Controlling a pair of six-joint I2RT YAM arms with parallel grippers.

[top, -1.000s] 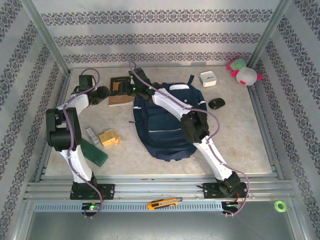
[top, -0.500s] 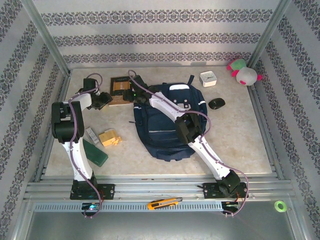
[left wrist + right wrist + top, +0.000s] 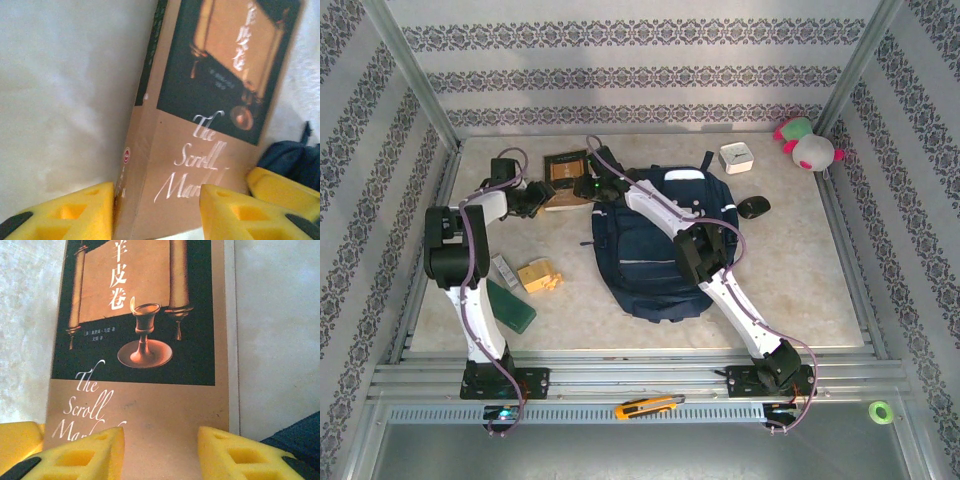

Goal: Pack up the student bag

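I will next slide my left gripper toward the bag and close on the book spine's near end [image 3: 548, 206] [image 3: 131, 207], between gripper and bag, as my open fingers are still short of it.
The student bag [image 3: 650, 255], navy with pale stripes, lies flat mid-table; its fabric also shows as the dark bag [image 3: 295, 160] and the bag [image 3: 300, 432]. A brown book [image 3: 564, 170] titled "The Scroll" lies just left of the bag's top. My left gripper [image 3: 533, 198] is at the book's left side. In the left wrist view the book [image 3: 200, 100] lies ahead of the open left gripper [image 3: 157, 200], its spine in line with the gap between the two fingers, both still short of the book. My right gripper [image 3: 592, 186] hovers open over the book [image 3: 145, 340], as the right gripper [image 3: 160, 440] shows bare cover between its pads.
A black mouse [image 3: 753, 207], white box [image 3: 736, 158] and plush toy [image 3: 807, 143] sit at the back right. A green case [image 3: 510, 303], tan block [image 3: 539, 275] and small pack [image 3: 503, 268] lie front left. A utility knife [image 3: 648, 406] rests on the front rail.
My left arm has swung in, bringing its gripper near the book's left edge. The right gripper's jaws have narrowed over the book. The book has shifted slightly.
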